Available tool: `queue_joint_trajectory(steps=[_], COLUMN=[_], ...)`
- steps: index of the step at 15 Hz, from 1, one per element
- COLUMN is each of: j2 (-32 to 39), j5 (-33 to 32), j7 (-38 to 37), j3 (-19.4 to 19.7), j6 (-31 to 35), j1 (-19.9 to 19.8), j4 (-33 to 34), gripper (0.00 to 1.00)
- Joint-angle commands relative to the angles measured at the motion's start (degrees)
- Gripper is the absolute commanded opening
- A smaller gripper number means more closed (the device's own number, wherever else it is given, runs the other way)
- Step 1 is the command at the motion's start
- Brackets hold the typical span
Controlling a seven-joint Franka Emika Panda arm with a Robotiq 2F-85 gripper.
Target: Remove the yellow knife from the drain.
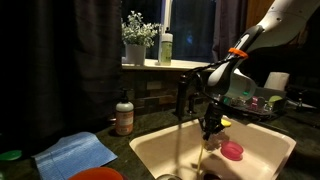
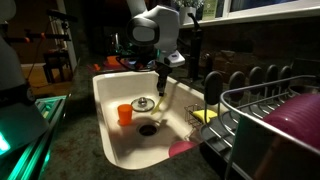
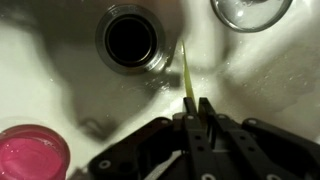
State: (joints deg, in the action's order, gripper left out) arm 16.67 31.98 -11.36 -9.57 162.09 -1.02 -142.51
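My gripper moves down toward the bottom of the basin beside the drain next. It then releases the yellow knife (image 1: 204,150) there, because the knife's tip already hangs clear of the drain's rim.
In the wrist view my gripper (image 3: 195,108) is shut on the handle end of a thin yellow knife (image 3: 186,72), whose blade points toward the round black drain (image 3: 131,37) of the white sink (image 3: 40,70). The knife's tip hangs just right of the drain rim and looks lifted off the basin. In both exterior views the gripper (image 1: 211,124) (image 2: 163,82) hangs inside the sink with the yellow knife (image 1: 204,150) (image 2: 161,105) dangling below it, above the drain (image 2: 148,129).
A pink cup (image 3: 32,152) (image 1: 232,151) lies in the sink, as does an orange one (image 2: 124,113). A glass rim (image 3: 250,10) lies beyond the drain. The faucet (image 1: 184,95), a soap bottle (image 1: 124,116), a blue cloth (image 1: 75,153) and a dish rack (image 2: 270,120) surround the sink.
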Motion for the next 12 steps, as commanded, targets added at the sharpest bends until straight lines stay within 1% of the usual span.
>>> queue_joint_trajectory(steps=[1,3,4,6,8,12], j2=[1.59,2.34,3.21,4.31,5.96,8.99], j5=[15.84,25.08,28.72,33.85,37.41,41.13], j7=[11.45,18.60,22.07,27.01,30.97,36.06], j3=[-9.21,-12.24,-13.30,-14.51,-15.11,-15.52], j6=[2.41,2.85,3.30,3.51,3.35,3.13], j1=[-8.81,-11.79,-13.05,-14.68,-15.87,-16.92], j4=[0.33,0.98,1.34,1.81,2.69,4.44], gripper=[0.02,0.02,0.02,0.02,0.02,0.02])
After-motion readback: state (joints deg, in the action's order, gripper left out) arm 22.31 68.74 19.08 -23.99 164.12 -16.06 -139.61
